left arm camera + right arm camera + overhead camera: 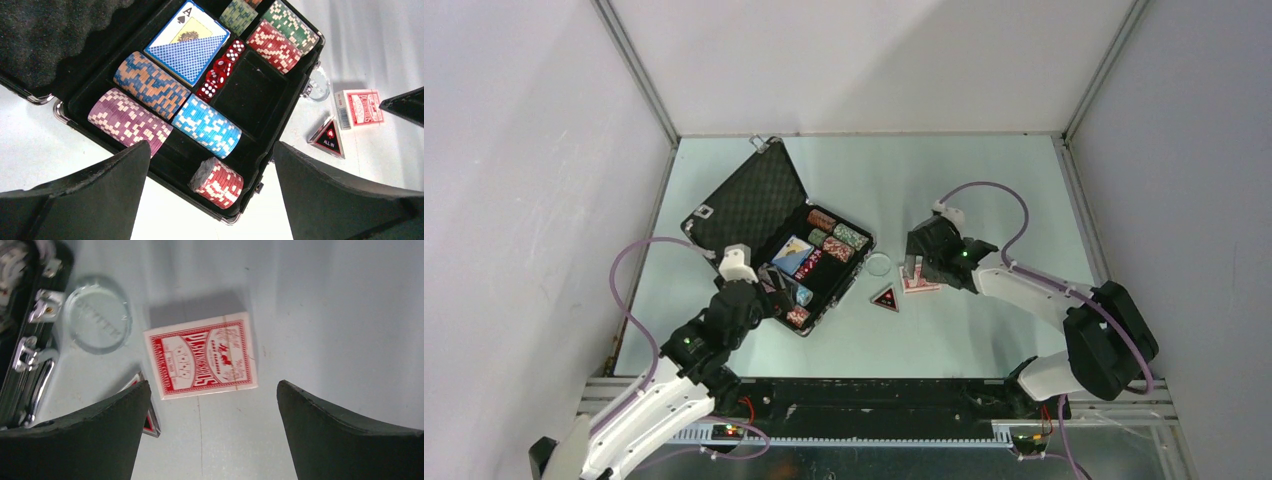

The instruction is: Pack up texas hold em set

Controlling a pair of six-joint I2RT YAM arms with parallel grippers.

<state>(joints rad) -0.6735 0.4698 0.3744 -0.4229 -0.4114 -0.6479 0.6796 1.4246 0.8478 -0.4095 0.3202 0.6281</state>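
Next, my right gripper turns and lowers to straddle the red card deck's narrower width, since the deck's long side is too long to fit between the fingers.
The black briefcase lies open at the table's left, foam lid tipped back. Its tray holds several chip stacks, a blue card deck and red dice; one square compartment is bare. My left gripper hovers open over the tray's near corner, above a red chip stack, holding nothing. The red card deck lies flat on the table right of the case. My right gripper hangs open just over its near edge, empty. The black-red triangle lies beside that deck.
A clear round disc rests on the table between the case's latches and the red deck. White walls enclose the table on the left, back and right. The left arm's cable loops beside the case.
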